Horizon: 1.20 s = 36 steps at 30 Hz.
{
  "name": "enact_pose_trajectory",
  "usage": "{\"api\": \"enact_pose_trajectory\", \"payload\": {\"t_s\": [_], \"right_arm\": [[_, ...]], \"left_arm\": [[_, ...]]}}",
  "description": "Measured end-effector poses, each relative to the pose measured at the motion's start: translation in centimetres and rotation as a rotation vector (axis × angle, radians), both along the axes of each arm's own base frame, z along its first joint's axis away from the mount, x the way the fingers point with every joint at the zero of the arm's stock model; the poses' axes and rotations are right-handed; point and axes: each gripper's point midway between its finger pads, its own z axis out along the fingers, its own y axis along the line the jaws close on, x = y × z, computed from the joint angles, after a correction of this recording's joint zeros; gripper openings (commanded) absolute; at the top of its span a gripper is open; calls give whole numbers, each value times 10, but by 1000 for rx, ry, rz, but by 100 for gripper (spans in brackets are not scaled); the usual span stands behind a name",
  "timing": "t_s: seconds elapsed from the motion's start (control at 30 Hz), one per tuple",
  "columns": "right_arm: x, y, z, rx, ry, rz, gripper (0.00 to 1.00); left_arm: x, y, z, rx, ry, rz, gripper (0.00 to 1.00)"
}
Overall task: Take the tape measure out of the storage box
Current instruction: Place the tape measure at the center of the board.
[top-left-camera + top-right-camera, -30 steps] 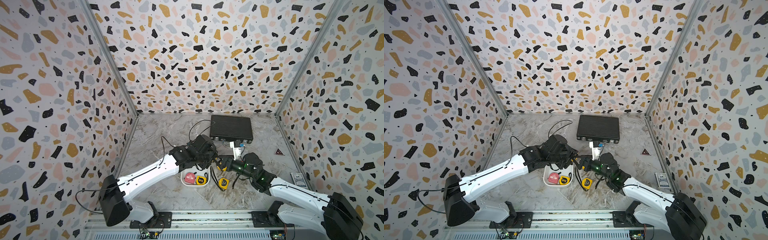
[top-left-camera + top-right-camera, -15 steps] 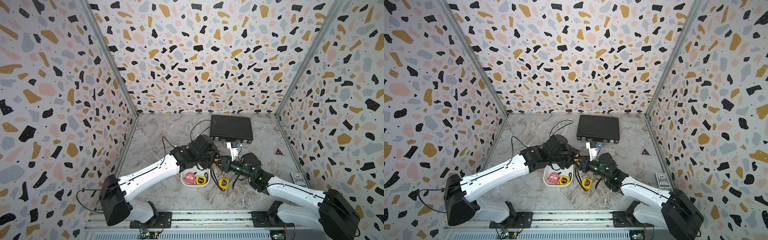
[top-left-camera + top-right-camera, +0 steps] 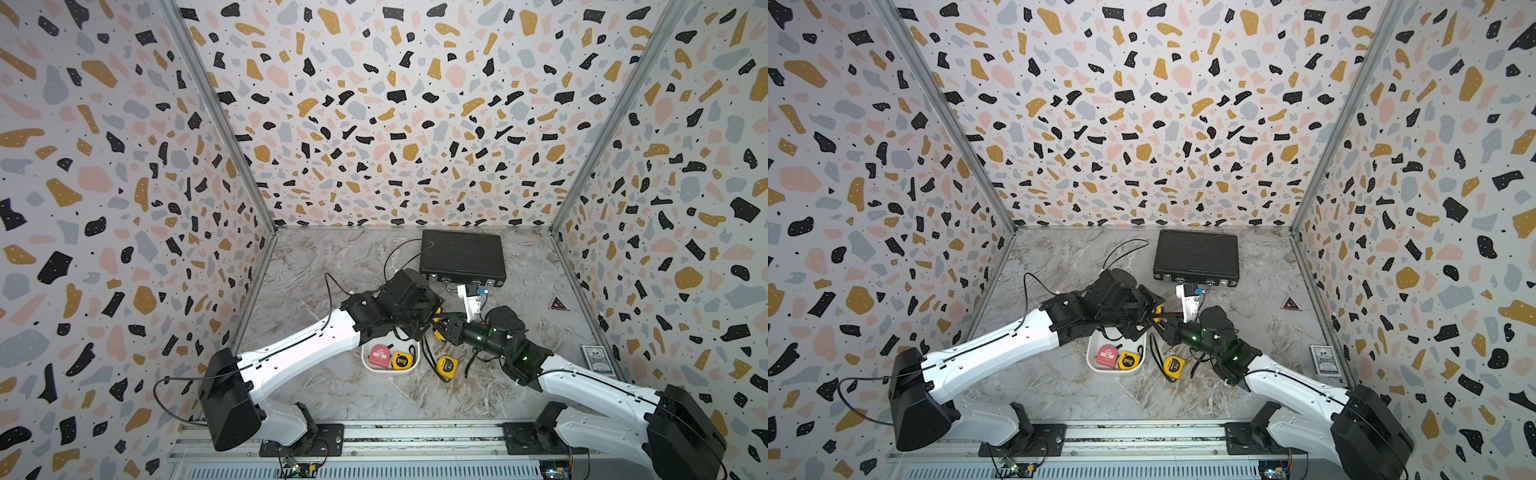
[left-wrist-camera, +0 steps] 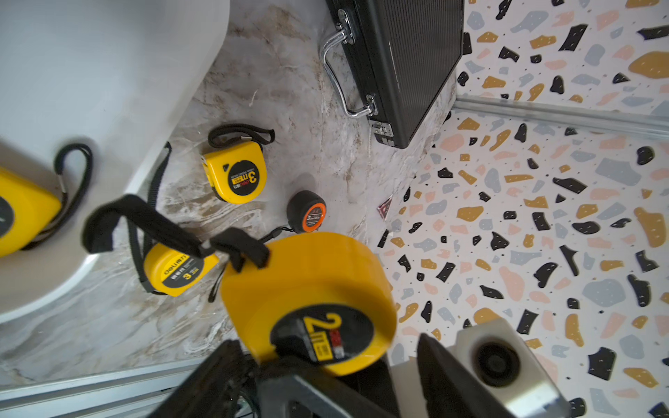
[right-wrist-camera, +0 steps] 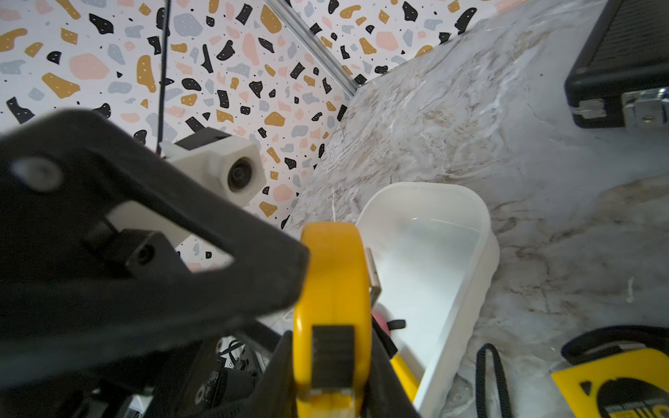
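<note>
The robot's right gripper will next move away from the box [image 3: 368, 365], back and down to the bare marble beside the nearer loose yellow tape measure, and release where there is clear space.
A yellow tape measure [image 4: 307, 289] marked 2 m hangs in the air just off the far right corner of the white storage box [image 3: 368, 365]. My right gripper [image 5: 333, 343] is shut on its flat sides. My left gripper [image 4: 327, 343] is open, with one finger [image 5: 144, 253] on each side of the same tape measure, apart from it. In both top views the two grippers meet nose to nose, the left gripper [image 3: 426, 318] facing the right gripper [image 3: 442, 328]. A pink tape measure [image 3: 379, 355] and a yellow one [image 3: 403, 360] lie in the box.
A black ribbed briefcase [image 3: 461, 257] stands at the back. Loose tape measures lie on the marble right of the box: two yellow [image 4: 235, 172], [image 4: 173, 269], and one small black and orange [image 4: 307, 211]. A card deck [image 3: 596, 357] and a red triangle [image 3: 557, 304] lie at the right.
My right gripper moved in and shut on the yellow tape measure that the left gripper held. The left gripper then opened and let go of it.
</note>
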Motion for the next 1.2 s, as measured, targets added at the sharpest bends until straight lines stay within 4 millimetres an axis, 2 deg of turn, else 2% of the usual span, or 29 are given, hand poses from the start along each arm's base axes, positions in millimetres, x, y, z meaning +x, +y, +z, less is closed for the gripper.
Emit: {"api": "enact_pose_trajectory", "payload": {"t_s": [0.17,0.37,0.53,0.77,0.97,1.2], "right_arm": [[4,-25,-6,-23,73,-52,8],[-4,-58,-13,-38,184,-99,7],[-24,-89,-41,-73,328,-148,7],[-55,-125,-80,-89,523,-237,6],[-77,-140,-122,-124,700,-294,6],[-84,-150,-148,-145,822,-348,10]], "left_arm": [[4,10,1,70,-46,-23,100],[17,42,3,195,-120,-51,100],[21,63,-6,290,-148,-90,100],[12,82,-30,378,-139,-142,100],[12,86,-34,409,-156,-166,100],[11,92,-41,444,-157,-178,100]]}}
